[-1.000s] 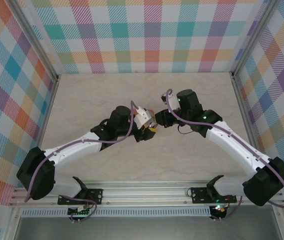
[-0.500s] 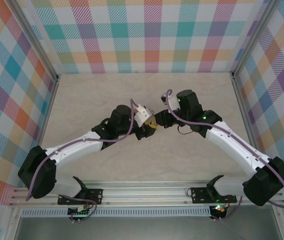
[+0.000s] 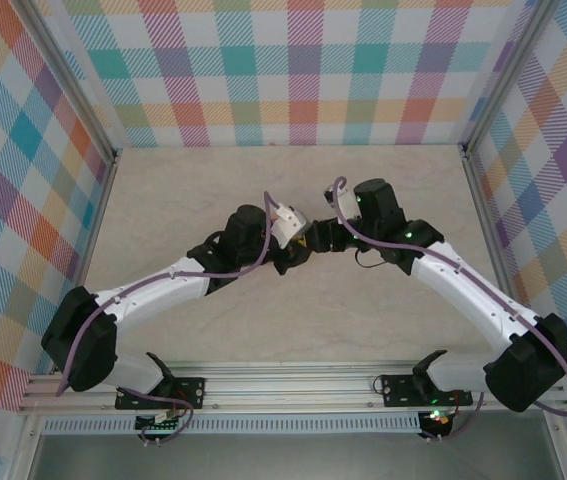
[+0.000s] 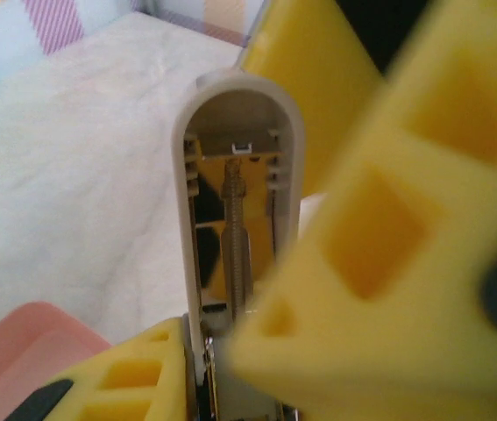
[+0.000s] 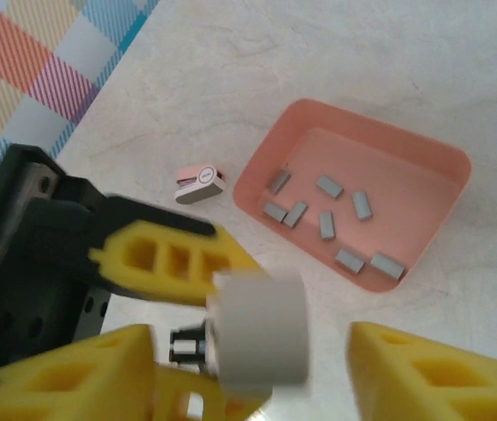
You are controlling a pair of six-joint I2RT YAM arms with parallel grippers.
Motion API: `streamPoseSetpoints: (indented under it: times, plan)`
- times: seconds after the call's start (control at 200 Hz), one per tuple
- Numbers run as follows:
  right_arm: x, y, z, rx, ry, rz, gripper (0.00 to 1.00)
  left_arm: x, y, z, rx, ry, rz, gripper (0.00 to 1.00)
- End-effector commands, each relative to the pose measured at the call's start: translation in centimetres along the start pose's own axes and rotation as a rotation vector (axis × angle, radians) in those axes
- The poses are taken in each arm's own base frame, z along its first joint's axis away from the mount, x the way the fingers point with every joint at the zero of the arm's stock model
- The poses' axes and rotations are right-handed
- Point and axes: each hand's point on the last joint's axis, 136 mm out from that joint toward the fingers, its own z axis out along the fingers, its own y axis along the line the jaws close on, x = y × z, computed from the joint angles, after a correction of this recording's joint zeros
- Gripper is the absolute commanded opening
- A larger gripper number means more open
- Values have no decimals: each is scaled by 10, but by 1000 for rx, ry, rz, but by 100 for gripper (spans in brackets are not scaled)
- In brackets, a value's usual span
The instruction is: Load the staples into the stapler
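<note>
I will lower my left gripper with the stapler onto the bare tabletop [image 3: 347, 279] beside the salmon-pink tray and release it there, since its lid already stands swung up.
In the left wrist view the grey stapler [image 4: 237, 92] stands with its lid swung up, its spring and magazine channel bare. My left gripper [image 4: 222, 368] is shut on its lower body. In the right wrist view the stapler's rounded grey end [image 5: 261, 329] sits between the spread yellow fingers of my right gripper [image 5: 252, 377], which is open with a gap on the right side. Several dark grey staples [image 5: 327, 224] lie in the salmon-pink tray [image 5: 441, 158]. Seen from above, the left gripper [image 3: 296, 252] and right gripper [image 3: 316, 240] meet at mid-table.
A small grey and pink object [image 5: 200, 184] lies on the table just left of the tray. A corner of the tray [image 4: 20, 342] sits low and left in the left wrist view. Plaid walls enclose the beige tabletop [image 3: 163, 200] on three sides.
My right gripper has opened and let go of the stapler. The left gripper has closed tighter on it, and the left arm has edged forward and to the right.
</note>
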Motion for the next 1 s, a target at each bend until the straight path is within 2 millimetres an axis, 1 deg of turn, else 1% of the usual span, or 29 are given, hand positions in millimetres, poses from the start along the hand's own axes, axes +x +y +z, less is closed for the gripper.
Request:
streamPoseSetpoints:
  times: [0.0, 0.065, 0.15, 0.21, 0.29, 0.33, 0.365, 0.435, 0.465, 0.485, 0.565, 0.65, 0.755, 0.84, 0.915, 0.945, 0.995]
  plan:
    - [-28, -7, -23, 4, -95, 106, 69, -15, 12, 4, -130, 6, -122, 14]
    - [-37, -30, -39, 70, -152, 197, 71, -14, 15, 11, -181, 12, -232, 13]
    - [-37, -63, -55, 145, -204, 331, 71, -6, 10, 27, -249, 41, -330, 13]
    - [-27, -88, -64, 226, -228, 413, 71, 2, 5, 40, -297, 69, -353, 12]
    - [-10, -118, -75, 306, -256, 556, 71, 14, 4, 55, -387, 110, -403, 11]
    - [-2, -128, -80, 313, -280, 623, 71, 19, 4, 63, -415, 129, -430, 11]
    - [1, -133, -85, 309, -310, 656, 71, 24, 4, 70, -442, 147, -448, 10]
    - [6, -137, -91, 309, -349, 680, 71, 36, 4, 82, -484, 175, -497, 9]
    - [9, -138, -92, 314, -350, 682, 71, 41, 4, 87, -501, 186, -529, 8]
    - [10, -138, -92, 317, -349, 683, 71, 48, 5, 91, -511, 202, -544, 8]
    - [16, -137, -95, 331, -340, 678, 71, 61, 5, 104, -533, 235, -581, 8]
    - [20, -135, -100, 340, -341, 661, 71, 68, 5, 116, -544, 247, -599, 10]
    - [24, -134, -105, 352, -353, 641, 71, 81, 8, 129, -568, 266, -618, 10]
    - [27, -133, -108, 353, -363, 633, 71, 91, 8, 139, -576, 280, -646, 10]
    - [30, -131, -110, 349, -368, 632, 71, 96, 8, 147, -578, 284, -671, 10]
    - [32, -130, -111, 350, -370, 631, 71, 105, 8, 146, -595, 317, -666, 9]
    - [34, -130, -113, 355, -371, 630, 71, 108, 9, 150, -606, 329, -667, 9]
